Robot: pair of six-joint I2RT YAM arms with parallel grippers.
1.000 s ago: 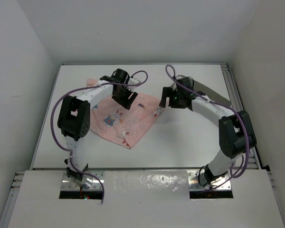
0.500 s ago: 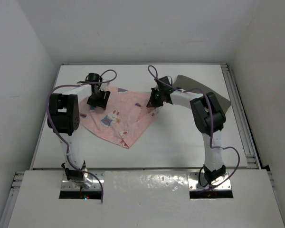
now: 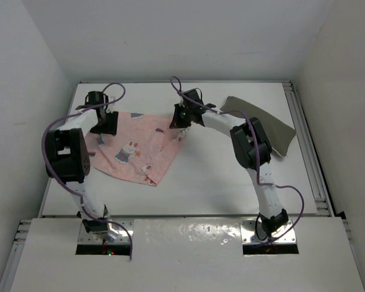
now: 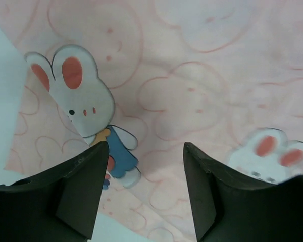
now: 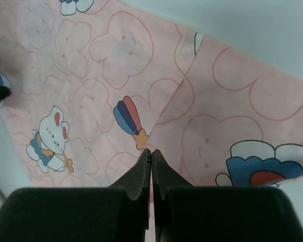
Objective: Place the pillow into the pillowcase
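I need to move my left gripper across the pillowcase toward my right gripper and down onto it next, because a cloth edge shows at the fold by the rainbow star.
The pink rabbit-print pillowcase (image 3: 137, 143) lies flat at the table's back left, one corner pointing toward me. My left gripper (image 3: 103, 125) hovers open over its left corner, and the left wrist view shows cloth (image 4: 192, 75) between the spread fingers of that gripper (image 4: 146, 146). My right gripper (image 3: 179, 118) is at the case's right corner. In the right wrist view this gripper (image 5: 151, 150) is shut, pinching a fold of the pillowcase (image 5: 91, 75). The olive-grey pillow (image 3: 261, 121) lies at the back right, apart from both grippers.
The white table (image 3: 231, 176) is walled on three sides. A metal rail (image 3: 310, 158) runs along its right edge. The right arm's upper links (image 3: 252, 146) stretch over the table's middle, just left of the pillow.
Both arms have swung left. The right gripper has shut on the pillowcase, and the cloth has slid left with it. The left gripper moved from the case's middle to its left corner.
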